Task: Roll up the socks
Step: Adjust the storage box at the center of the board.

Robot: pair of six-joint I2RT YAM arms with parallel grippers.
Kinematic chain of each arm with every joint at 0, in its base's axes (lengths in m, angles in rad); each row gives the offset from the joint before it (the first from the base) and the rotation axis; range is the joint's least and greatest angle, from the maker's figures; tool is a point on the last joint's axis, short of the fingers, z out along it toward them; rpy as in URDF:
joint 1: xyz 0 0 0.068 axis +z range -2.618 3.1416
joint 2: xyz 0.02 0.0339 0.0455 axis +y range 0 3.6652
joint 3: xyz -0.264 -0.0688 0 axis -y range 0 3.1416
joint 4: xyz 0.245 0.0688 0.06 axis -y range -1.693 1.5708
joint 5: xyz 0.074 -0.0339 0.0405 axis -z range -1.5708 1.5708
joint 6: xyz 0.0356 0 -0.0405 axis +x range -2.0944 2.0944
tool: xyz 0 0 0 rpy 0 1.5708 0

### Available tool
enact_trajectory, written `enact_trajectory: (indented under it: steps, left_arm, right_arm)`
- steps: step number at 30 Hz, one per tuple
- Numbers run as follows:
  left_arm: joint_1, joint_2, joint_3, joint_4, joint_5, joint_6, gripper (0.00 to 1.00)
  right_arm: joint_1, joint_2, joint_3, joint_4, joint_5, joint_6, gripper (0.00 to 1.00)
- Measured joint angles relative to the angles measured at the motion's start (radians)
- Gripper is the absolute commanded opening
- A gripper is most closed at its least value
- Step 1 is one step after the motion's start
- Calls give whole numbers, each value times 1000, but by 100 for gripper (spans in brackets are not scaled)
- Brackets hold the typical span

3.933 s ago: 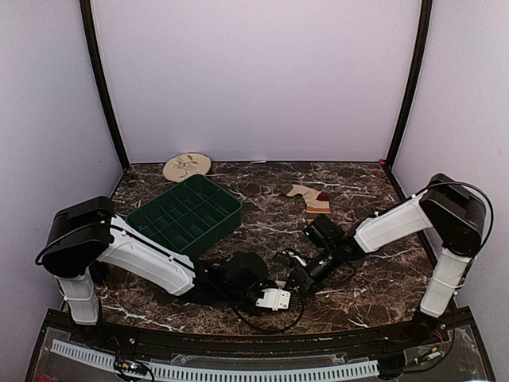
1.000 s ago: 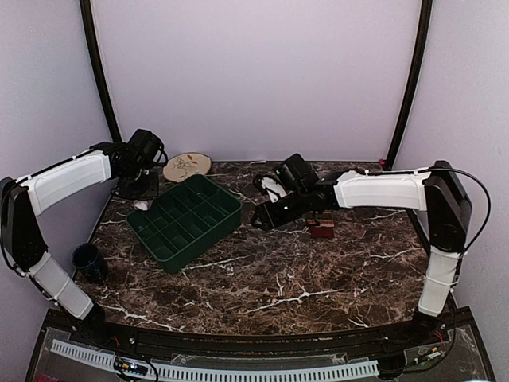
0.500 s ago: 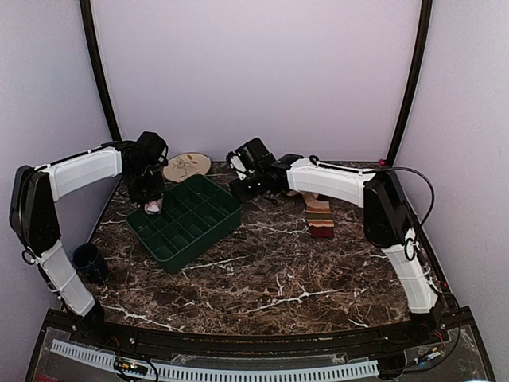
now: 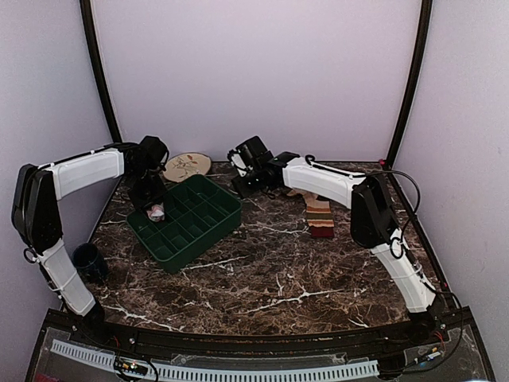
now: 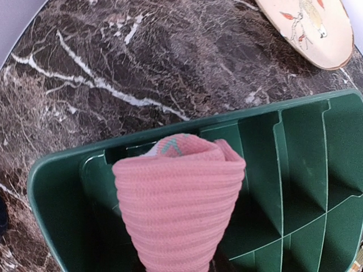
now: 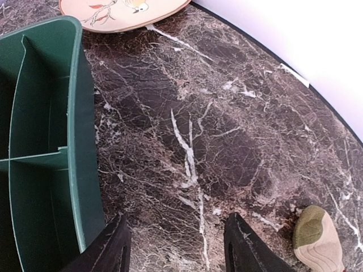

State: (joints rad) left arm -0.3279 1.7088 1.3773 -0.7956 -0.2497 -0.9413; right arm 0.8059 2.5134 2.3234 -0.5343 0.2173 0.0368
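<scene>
The left gripper needs to turn square to the tray's rim next and lower to release the pink sock (image 5: 178, 198), because the tray's section between the dividers is below it.
The pink sock (image 5: 178, 198) is rolled into a tight bundle, with a bit of mint green showing at its top. My left gripper (image 4: 153, 205) is shut on it and holds it over the left corner compartment of the green tray (image 5: 62, 170); the roll hides the fingers in the left wrist view. The striped tan sock (image 4: 320, 216) lies flat on the marble right of centre, and its tan end (image 6: 317, 241) shows in the right wrist view. My right gripper (image 6: 178, 249) stands open above bare marble, just behind the tray's back corner (image 6: 79, 141), holding nothing.
A round patterned plate (image 4: 187, 166) lies at the back left, close to the tray. A dark cup (image 4: 86, 259) stands at the left edge. The right arm stretches across the back of the table. Walls enclose three sides.
Over the last second the right arm swung left, away from the striped sock, to the tray's back corner. The left gripper carried the pink sock over the tray's left corner and slightly lower.
</scene>
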Motion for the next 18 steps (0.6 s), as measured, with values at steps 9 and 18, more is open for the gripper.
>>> enact_trajectory:
  steps: [9,18]
  left_arm:
    - [0,-1,-55,-11,7,-96,0]
    - [0,-2,-90,5,10,-134,0]
  right_arm:
    - [-3,26,0,5,-57,-2,50]
    - [-8,32,0,3,-86,-2,37]
